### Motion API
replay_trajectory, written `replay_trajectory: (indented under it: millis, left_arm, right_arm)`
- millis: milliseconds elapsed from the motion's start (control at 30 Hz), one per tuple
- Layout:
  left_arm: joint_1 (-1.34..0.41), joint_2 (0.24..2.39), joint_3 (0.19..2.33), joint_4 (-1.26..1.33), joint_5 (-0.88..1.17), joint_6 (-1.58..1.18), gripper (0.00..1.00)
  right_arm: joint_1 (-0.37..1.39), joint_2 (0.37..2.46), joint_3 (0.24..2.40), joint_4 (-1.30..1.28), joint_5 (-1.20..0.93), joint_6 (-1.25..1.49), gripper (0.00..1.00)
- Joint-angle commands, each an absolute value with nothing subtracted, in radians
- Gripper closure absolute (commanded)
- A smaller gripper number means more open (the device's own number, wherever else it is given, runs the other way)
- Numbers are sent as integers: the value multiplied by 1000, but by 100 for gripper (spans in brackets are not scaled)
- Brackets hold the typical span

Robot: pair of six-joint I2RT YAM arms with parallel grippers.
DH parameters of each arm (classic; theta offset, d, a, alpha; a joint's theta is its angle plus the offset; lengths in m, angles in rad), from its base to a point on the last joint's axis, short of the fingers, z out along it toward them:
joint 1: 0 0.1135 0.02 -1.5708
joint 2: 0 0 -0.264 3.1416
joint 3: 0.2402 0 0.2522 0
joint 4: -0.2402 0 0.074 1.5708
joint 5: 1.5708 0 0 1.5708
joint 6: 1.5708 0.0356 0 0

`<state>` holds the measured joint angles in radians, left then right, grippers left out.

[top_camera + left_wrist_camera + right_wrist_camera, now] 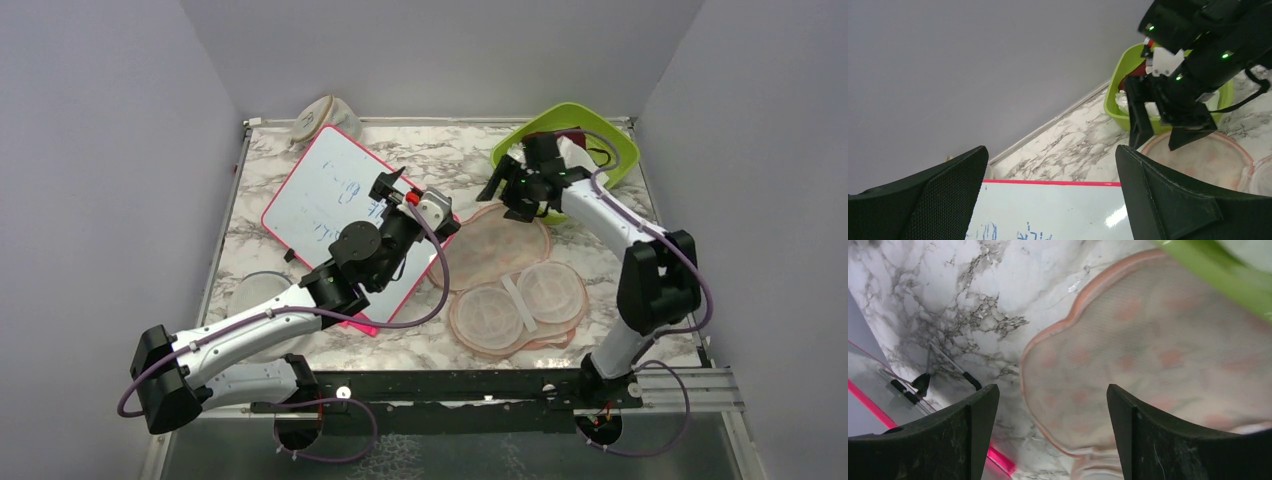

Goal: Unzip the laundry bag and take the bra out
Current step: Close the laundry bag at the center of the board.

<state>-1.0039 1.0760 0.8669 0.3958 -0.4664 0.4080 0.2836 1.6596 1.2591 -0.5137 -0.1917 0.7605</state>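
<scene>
Next, my right gripper moves down beside the green bowl [520, 140] and turns, before it straddles the bag's far pink zip edging.
The laundry bag [500, 250] lies unzipped and spread flat in two peanut-shaped halves at the table's middle right, with round pale cups in its near half [520, 300]. My right gripper [512, 192] hovers open and empty over the bag's far edge [1158, 355], beside a green bowl [520, 140]. A white soft thing that looks like the bra [573, 152] lies in that bowl, mostly hidden behind the right wrist. My left gripper [400, 185] stands wide open above a whiteboard [1048, 210], holding nothing.
The pink-framed whiteboard [330, 200] lies left of the bag under the left arm. A beige rounded fabric thing [322, 118] sits at the back left. A round clear lid [255, 295] lies near the left arm. Walls close in on three sides.
</scene>
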Motion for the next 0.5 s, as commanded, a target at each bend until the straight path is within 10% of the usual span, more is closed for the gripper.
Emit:
replay_trajectory:
  millis: [0,467]
  left_arm:
    - [-1011,1056,853,425,-500,417,6]
    - [-1011,1060,855,425,-486,410,6]
  right_arm:
    - [386,1774,1448,-720,48,1020,22]
    - [433,2239,1960,-1241,172,1321,27]
